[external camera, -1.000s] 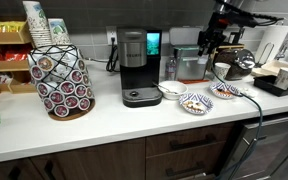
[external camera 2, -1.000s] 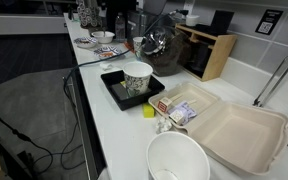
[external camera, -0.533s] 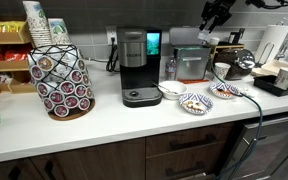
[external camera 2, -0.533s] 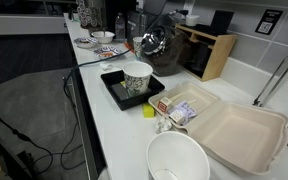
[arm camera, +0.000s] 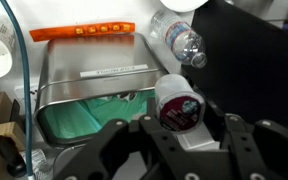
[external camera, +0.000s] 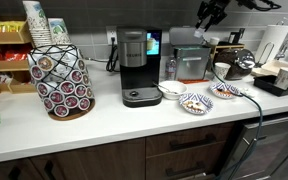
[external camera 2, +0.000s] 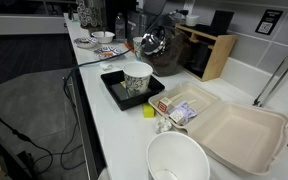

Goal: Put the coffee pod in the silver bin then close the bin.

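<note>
The gripper moves down and to its left in the wrist view next and releases the pod above the bin's green-lined opening (arm camera: 90,117), which lies that way.
My gripper (arm camera: 177,126) is shut on a coffee pod (arm camera: 177,102) with a dark red foil top, held between the two black fingers. Below it the silver bin (arm camera: 59,85) stands open, showing a green liner (arm camera: 84,118) inside its brushed-metal rim and an orange strip at its far edge. In an exterior view the gripper (external camera: 210,13) hangs high above the bin (external camera: 191,64), which shows its silver front. The lid stands open.
A black-and-silver coffee machine (external camera: 134,65) stands left of the bin, with a water bottle (external camera: 170,66) between them. A wire pod rack (external camera: 62,80) is far left. Bowls (external camera: 172,90) and plates (external camera: 195,101) lie in front. A paper cup (external camera 2: 137,78) sits on a black tray.
The gripper has risen from beside the bin's top to well above it and shifted slightly left, still holding the pod.
</note>
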Controlling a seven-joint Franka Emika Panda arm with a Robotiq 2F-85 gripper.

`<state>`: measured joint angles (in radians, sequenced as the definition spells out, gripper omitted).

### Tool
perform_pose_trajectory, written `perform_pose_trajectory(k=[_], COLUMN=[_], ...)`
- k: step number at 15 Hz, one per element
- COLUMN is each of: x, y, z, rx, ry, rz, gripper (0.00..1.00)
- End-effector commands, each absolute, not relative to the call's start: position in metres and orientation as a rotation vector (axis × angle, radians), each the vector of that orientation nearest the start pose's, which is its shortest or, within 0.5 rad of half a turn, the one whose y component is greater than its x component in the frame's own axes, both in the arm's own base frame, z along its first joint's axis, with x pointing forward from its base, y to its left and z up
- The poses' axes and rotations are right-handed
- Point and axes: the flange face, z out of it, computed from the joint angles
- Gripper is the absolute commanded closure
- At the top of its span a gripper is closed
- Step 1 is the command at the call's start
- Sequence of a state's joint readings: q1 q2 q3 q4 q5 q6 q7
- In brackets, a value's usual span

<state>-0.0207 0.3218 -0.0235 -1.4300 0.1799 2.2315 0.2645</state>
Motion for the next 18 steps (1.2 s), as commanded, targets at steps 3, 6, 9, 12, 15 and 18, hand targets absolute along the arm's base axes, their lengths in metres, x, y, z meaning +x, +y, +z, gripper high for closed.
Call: perform_pose_trajectory(k=[3, 6, 9, 12, 15, 18], x=[0.732, 0.749, 0.764, 0.779, 0.791, 0.801], y=[-0.045, -0.052, -0.049, -0.049, -0.055, -0.061], z=[0.577, 0.563, 0.543, 0.524, 0.503, 0.483], rx=[-2.768, -2.852, -2.885, -2.893, -2.905, -2.91], ry=[0.772, 0.893, 0.948, 0.971, 1.017, 1.06], rz=[-0.86, -0.867, -0.841, -0.817, -0.799, -0.798], gripper=[0.76, 0.76, 0.76, 0.76, 0.76, 0.76])
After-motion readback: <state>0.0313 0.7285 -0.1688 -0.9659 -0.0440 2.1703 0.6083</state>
